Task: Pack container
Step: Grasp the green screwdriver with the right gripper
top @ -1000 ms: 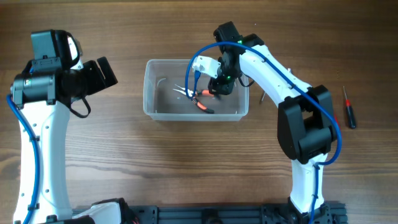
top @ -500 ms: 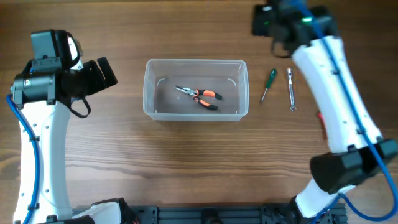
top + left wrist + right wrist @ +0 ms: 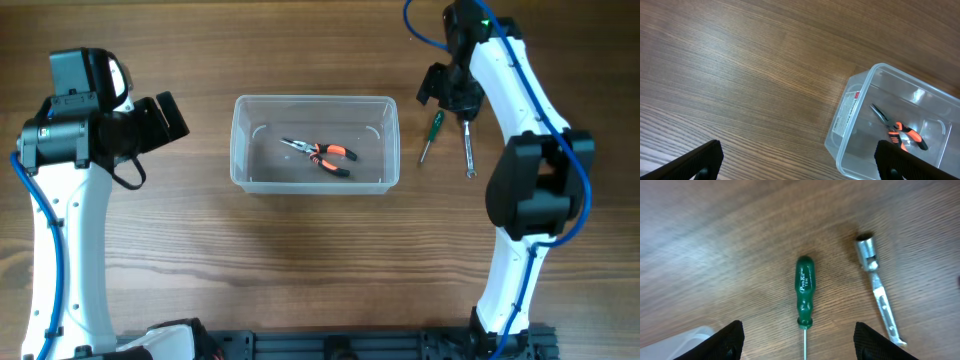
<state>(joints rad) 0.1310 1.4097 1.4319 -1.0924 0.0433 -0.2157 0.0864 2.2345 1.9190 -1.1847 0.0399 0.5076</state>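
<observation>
The robot's right gripper needs to move down onto the screwdriver handle's stem end [image 3: 433,131] [image 3: 804,314] and close, because the screwdriver's green handle is below, in line with the gap between the gripper's open fingers.
The clear plastic container [image 3: 314,143] sits mid-table and holds orange-handled pliers [image 3: 320,154]; both also show in the left wrist view, container [image 3: 880,125] and pliers [image 3: 897,133]. A green-handled screwdriver [image 3: 430,134] and a silver socket wrench [image 3: 468,143] lie right of the container. In the right wrist view the screwdriver [image 3: 804,294] lies between my open fingers and the wrench [image 3: 878,288] to its right. My right gripper [image 3: 799,345] is open and empty above the screwdriver. My left gripper [image 3: 800,165] is open and empty, left of the container.
The right arm's links [image 3: 535,190] run down the right side of the table. The left arm [image 3: 70,170] stands at the left. The wood table [image 3: 300,260] lies all round the container.
The right arm left the container, leaving the pliers inside, swung out to the far right and now hovers over the green screwdriver. The left arm has not moved.
</observation>
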